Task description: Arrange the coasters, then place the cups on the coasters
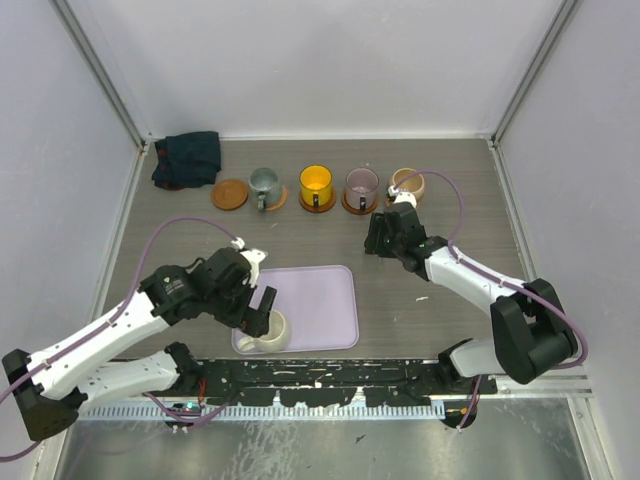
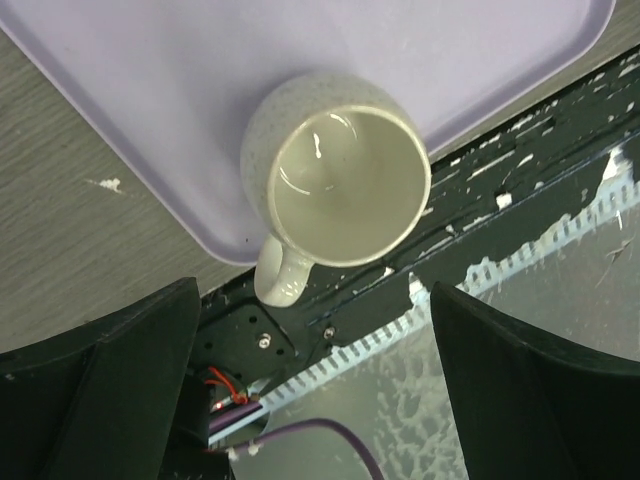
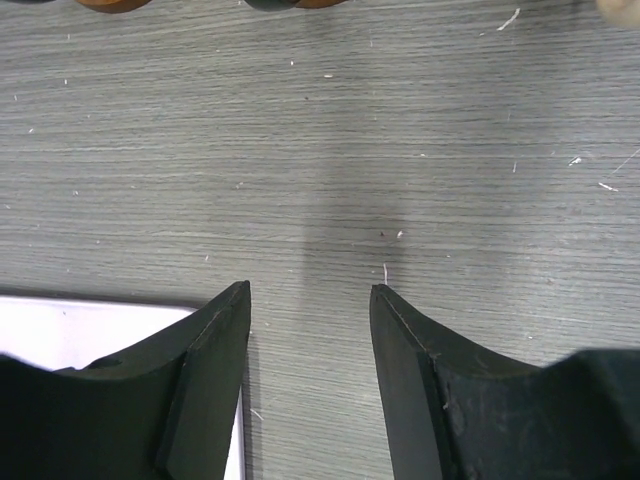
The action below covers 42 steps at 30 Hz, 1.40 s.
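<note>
My left gripper will next move down with its open fingers on either side of the cream cup's handle [image 1: 246,343] [image 2: 283,277] and close on it, because that handle sticks out from the cup's side toward the tray's near left corner.
An empty brown coaster [image 1: 229,194] lies at the left end of a back row. Beside it, on coasters, stand the grey-green cup [image 1: 265,186], the yellow cup [image 1: 316,186], the mauve cup [image 1: 361,187] and the tan cup [image 1: 406,183]. The cream cup [image 1: 268,332] [image 2: 345,180] stands upright at the near left corner of the lavender tray [image 1: 320,300], its handle [image 2: 280,275] past the tray edge. My left gripper [image 1: 262,312] [image 2: 312,300] hangs open just over that handle, holding nothing. My right gripper [image 1: 377,240] [image 3: 309,295] is open over bare table, below the mauve cup.
A dark folded cloth [image 1: 187,158] lies at the back left. The tray's corner [image 3: 90,330] shows beside my right gripper's left finger. White walls close in both sides and the back. The black mounting rail [image 2: 520,150] runs just in front of the cream cup.
</note>
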{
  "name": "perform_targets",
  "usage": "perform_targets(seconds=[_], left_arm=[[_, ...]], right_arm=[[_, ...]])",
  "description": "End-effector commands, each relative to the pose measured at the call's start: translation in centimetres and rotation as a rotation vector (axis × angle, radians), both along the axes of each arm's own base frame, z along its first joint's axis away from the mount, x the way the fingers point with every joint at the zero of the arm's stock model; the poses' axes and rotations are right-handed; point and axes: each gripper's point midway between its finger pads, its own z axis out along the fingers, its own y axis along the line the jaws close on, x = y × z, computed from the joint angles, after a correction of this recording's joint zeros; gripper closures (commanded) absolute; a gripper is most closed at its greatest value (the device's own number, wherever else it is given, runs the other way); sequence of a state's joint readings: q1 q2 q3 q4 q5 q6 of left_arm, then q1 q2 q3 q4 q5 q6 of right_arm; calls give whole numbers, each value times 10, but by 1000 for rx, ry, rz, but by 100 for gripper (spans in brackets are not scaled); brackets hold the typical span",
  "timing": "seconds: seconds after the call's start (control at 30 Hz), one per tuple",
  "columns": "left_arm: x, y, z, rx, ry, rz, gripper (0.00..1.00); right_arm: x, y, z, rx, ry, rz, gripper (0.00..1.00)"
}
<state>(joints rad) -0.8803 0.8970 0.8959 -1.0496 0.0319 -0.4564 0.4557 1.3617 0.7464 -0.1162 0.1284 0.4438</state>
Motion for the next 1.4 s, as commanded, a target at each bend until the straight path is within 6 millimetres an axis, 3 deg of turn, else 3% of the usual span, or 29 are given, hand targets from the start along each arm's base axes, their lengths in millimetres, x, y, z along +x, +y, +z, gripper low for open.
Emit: perform_targets(seconds=[0.0,0.2,0.53,0.97,1.37], left_arm=[[-14,4,7,55,44,-4,2],[-24,6,-17,141,106,4,3],[-16,14,-44,179,63,92,5],[-18,8,-67,120,58,99,27],[-17,-8,-69,38,40,54,36]], right_arm=[[17,10,23,46,-76,14,44],[14,14,17,63,-64,31,46],[7,17,8,84,-39,44,48],[2,19,2,102,-17,46,49],[-1,19,-5,107,0,42,50]])
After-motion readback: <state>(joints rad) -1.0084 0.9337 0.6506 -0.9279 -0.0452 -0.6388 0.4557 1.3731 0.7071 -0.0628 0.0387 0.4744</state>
